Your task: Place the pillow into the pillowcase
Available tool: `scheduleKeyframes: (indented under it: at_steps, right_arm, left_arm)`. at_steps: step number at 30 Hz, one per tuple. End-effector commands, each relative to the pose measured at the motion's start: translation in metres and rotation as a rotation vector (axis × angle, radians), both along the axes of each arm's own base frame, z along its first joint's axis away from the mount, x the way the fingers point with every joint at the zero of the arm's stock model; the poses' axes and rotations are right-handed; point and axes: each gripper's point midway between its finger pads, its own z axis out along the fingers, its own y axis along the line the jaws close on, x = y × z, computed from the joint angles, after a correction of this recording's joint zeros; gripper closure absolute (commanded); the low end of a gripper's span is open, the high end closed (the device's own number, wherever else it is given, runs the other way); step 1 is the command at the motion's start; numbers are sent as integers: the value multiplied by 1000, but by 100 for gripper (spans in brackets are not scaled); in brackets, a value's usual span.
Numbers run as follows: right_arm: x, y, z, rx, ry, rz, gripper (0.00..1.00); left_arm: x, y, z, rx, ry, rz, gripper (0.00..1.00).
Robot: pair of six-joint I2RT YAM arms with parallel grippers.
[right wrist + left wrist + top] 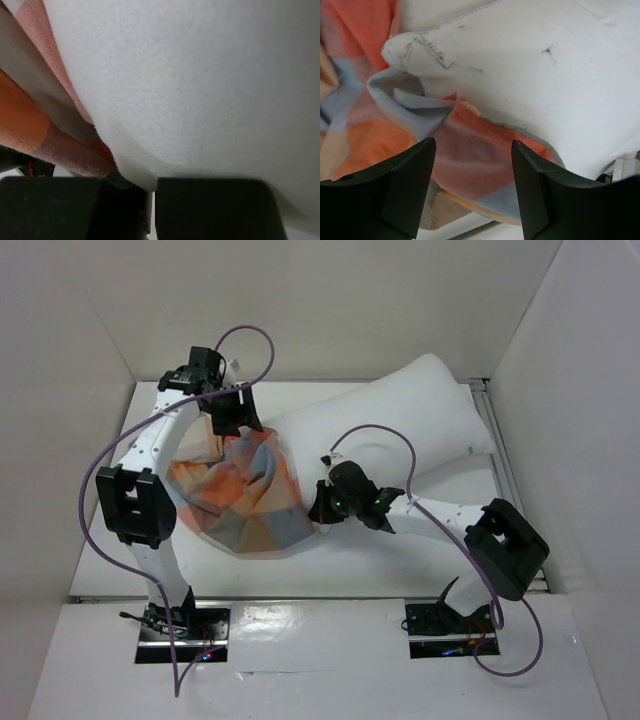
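Note:
My left gripper is open, with the orange bit of hem (268,434) just beyond its fingers. It will next move outward and toward the pillow (400,410) to close on that hem.
The white pillow (400,410) lies slanting from the table's middle to the back right. Its left end sits in the mouth of the checked pillowcase (240,505), which lies crumpled at centre left. My left gripper (232,425) hovers over the pillowcase's far edge. In the left wrist view it (472,150) is open and empty, above the pillowcase (370,145) where its hem meets the pillow (545,90). My right gripper (318,508) is at the pillow's near edge by the pillowcase mouth. In the right wrist view it (152,180) is shut, pinching the pillowcase's hem (200,75). The pillowcase hem (30,125) lies between its fingers.
White walls enclose the table (330,570) on the left, back and right. A metal rail (497,430) runs along the right edge beside the pillow. Purple cables loop over both arms.

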Motion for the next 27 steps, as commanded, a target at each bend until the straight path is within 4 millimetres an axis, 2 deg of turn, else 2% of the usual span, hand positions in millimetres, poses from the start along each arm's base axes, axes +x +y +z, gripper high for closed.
scheduleKeyframes:
  at_steps: [1, 2, 4, 5, 7, 10, 11, 12, 13, 16, 17, 19, 20, 24, 27]
  right_arm:
    - [-7, -6, -9, -34, 9, -10, 100]
    - [-7, -6, -9, -34, 9, -10, 100]
    - [-8, -8, -10, -41, 15, -9, 100]
    - [-6, -9, -11, -46, 10, -18, 100]
    - [-7, -7, -11, -51, 4, -17, 100]
    - [-9, -9, -12, -57, 11, -16, 100]
    - [-9, -9, -12, -57, 11, -16, 100]
    - [-9, -9, -12, -57, 11, -16, 100]
    - [-9, -9, -12, -57, 11, -16, 100]
    - [-7, -7, -7, -41, -4, -17, 100]
    - [-14, -6, -10, -44, 6, 1, 100]
    - [-18, -5, -7, -37, 0, 10, 100]
    - [-21, -8, -12, -47, 8, 10, 100]
    - [-31, -12, -14, -66, 8, 29, 100]
    - [-37, -16, -14, -78, 0, 40, 100]
  left_arm:
    - [13, -18, 2, -108, -18, -43, 25]
    - [18, -19, -11, -105, 9, -42, 26]
    - [21, -23, -19, -96, 24, -47, 32]
    - [24, -25, -17, -104, 4, -62, 38]
    - [29, -29, -13, -126, -12, -76, 58]
    - [44, -31, 1, -126, -71, -88, 94]
    - [45, -31, 8, -127, -83, -89, 100]
    - [49, -32, 12, -128, -97, -90, 100]
    - [53, -37, 30, -162, -133, -105, 100]
    - [59, -43, 53, -197, -183, -118, 100]
    - [62, -48, 71, -230, -223, -134, 100]
    - [67, -54, 75, -262, -225, -145, 100]
    - [70, -58, 86, -285, -247, -154, 100]
    - [83, -63, 86, -319, -260, -150, 100]
    - [93, -84, 88, -384, -276, -186, 100]
